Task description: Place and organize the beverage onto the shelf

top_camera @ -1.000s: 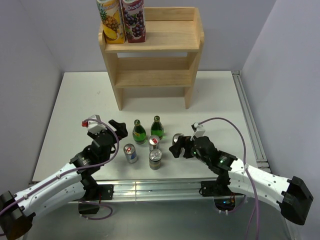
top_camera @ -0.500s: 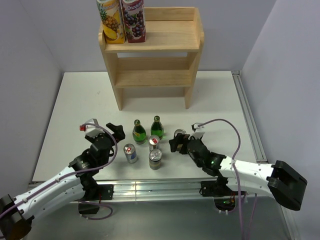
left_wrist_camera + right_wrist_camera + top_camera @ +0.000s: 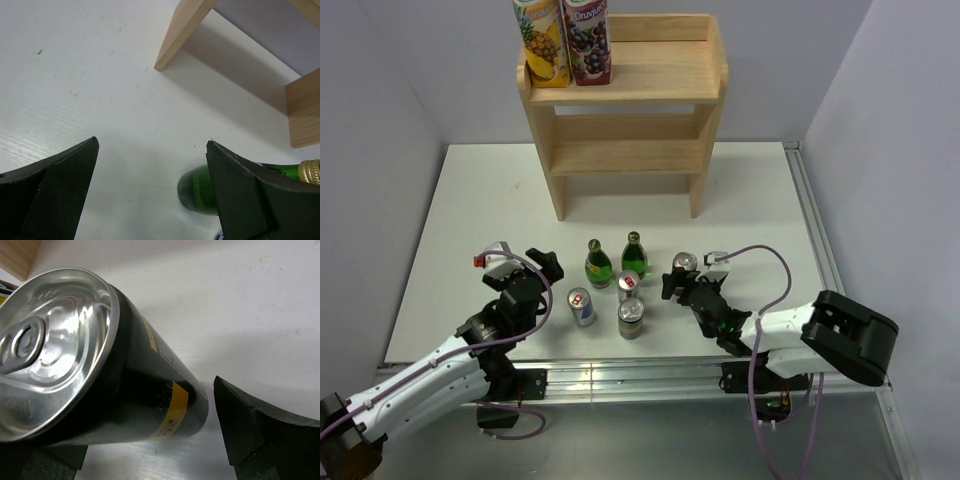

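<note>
I will next move my right gripper sideways toward the green bottles and close it around the black can's body (image 3: 684, 265) (image 3: 152, 399), because there is still a gap between the black can and one finger of the gripper.
The wooden shelf (image 3: 620, 110) stands at the back, with a pineapple carton (image 3: 542, 40) and a grape carton (image 3: 588, 38) on its top tier. Two green bottles (image 3: 598, 265) (image 3: 635, 255) and four cans (image 3: 581, 306) (image 3: 629, 285) (image 3: 631, 317) stand in front of it. My right gripper (image 3: 682, 283) is open around a black can with a yellow label (image 3: 125, 365), low on the table. A gap shows between the can and the right finger (image 3: 260, 430). My left gripper (image 3: 535, 270) is open and empty, left of a green bottle (image 3: 200, 192).
The shelf's middle and lower tiers (image 3: 625, 155) hold nothing. The shelf's legs (image 3: 185, 30) show ahead in the left wrist view. A metal rail (image 3: 820, 240) runs along the table's right edge, and grey walls close both sides.
My right arm has dropped low and reached forward, bringing its open jaws around the black can. My left gripper has shifted slightly left and stays open.
</note>
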`<state>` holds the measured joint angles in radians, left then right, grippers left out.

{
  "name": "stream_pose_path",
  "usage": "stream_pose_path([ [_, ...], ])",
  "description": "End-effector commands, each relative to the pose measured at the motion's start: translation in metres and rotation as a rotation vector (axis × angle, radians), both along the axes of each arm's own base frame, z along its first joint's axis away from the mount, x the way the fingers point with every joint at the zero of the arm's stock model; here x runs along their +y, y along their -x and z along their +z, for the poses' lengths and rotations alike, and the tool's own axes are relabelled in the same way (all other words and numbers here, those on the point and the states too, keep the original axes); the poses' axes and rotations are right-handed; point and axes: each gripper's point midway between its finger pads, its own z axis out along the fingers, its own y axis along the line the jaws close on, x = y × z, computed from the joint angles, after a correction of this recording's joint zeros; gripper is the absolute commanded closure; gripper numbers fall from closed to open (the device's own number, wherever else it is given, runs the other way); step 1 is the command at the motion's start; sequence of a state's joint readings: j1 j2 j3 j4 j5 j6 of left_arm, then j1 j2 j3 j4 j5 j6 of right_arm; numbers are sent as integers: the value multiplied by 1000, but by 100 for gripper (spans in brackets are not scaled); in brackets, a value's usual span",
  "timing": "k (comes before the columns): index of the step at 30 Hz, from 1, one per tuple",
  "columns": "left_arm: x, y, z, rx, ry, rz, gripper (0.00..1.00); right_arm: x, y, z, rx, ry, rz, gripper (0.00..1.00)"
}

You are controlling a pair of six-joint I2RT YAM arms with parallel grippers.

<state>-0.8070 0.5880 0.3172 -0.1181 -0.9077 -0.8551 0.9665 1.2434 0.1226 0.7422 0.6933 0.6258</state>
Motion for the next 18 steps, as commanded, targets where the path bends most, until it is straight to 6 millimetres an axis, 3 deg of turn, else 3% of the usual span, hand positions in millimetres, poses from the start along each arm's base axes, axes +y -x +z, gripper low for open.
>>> stream_pose_path([
  [1,3,-3,16,-30,12,30,4,9,-20,29,-104,-40,-65,2],
  [10,4,0,15,-52,25,21,2,15,-34,27,-126,38,-104,5],
  [12,4,0,15,-57,28,19,2,14,-36,25,-120,55,-123,20],
  [14,5,0,15,-57,28,19,2,10,-37,21,-116,87,-144,27],
  [18,5,0,15,-56,27,21,2,11,-44,12,-105,168,-172,30],
])
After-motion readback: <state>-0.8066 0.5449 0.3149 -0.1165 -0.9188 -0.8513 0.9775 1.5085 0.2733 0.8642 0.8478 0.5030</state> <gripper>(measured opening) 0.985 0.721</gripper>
